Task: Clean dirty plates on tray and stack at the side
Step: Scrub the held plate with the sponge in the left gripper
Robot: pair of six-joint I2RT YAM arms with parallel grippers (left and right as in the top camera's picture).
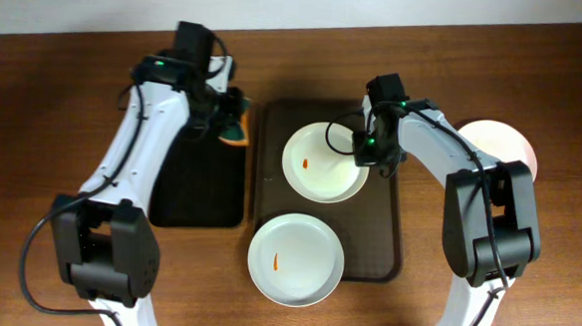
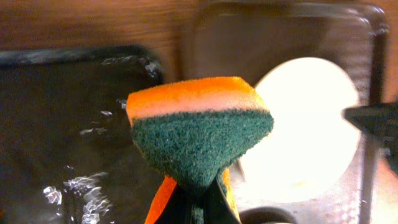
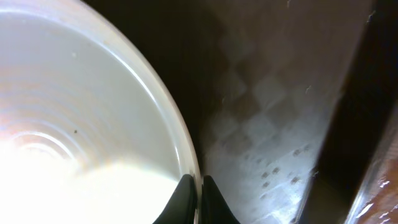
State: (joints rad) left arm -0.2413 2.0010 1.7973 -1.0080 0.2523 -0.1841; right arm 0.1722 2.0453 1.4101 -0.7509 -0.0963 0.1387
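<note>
To wipe the far plate's orange-red smear, my left gripper needs to lower the sponge first, then lift it across and down into the black tray [image 1: 199,179] [image 2: 69,144].
Two white plates lie on the dark brown tray [image 1: 387,238]. The far plate [image 1: 321,165] has a small orange-red smear; my right gripper [image 1: 364,150] is shut on its right rim, seen close in the right wrist view [image 3: 93,112] with the fingers [image 3: 196,186] pinching the edge. The near plate [image 1: 296,260] also carries a smear. A third plate [image 1: 507,144] lies on the table at the far right. My left gripper [image 1: 226,115] is shut on an orange-and-green sponge [image 2: 199,134], held over the black tray's far right corner, left of the far plate [image 2: 305,124].
A smaller glossy black tray [image 1: 195,183] lies left of the brown tray; its wet surface shows in the left wrist view [image 2: 68,124]. Both stand on a wooden table [image 1: 34,120].
</note>
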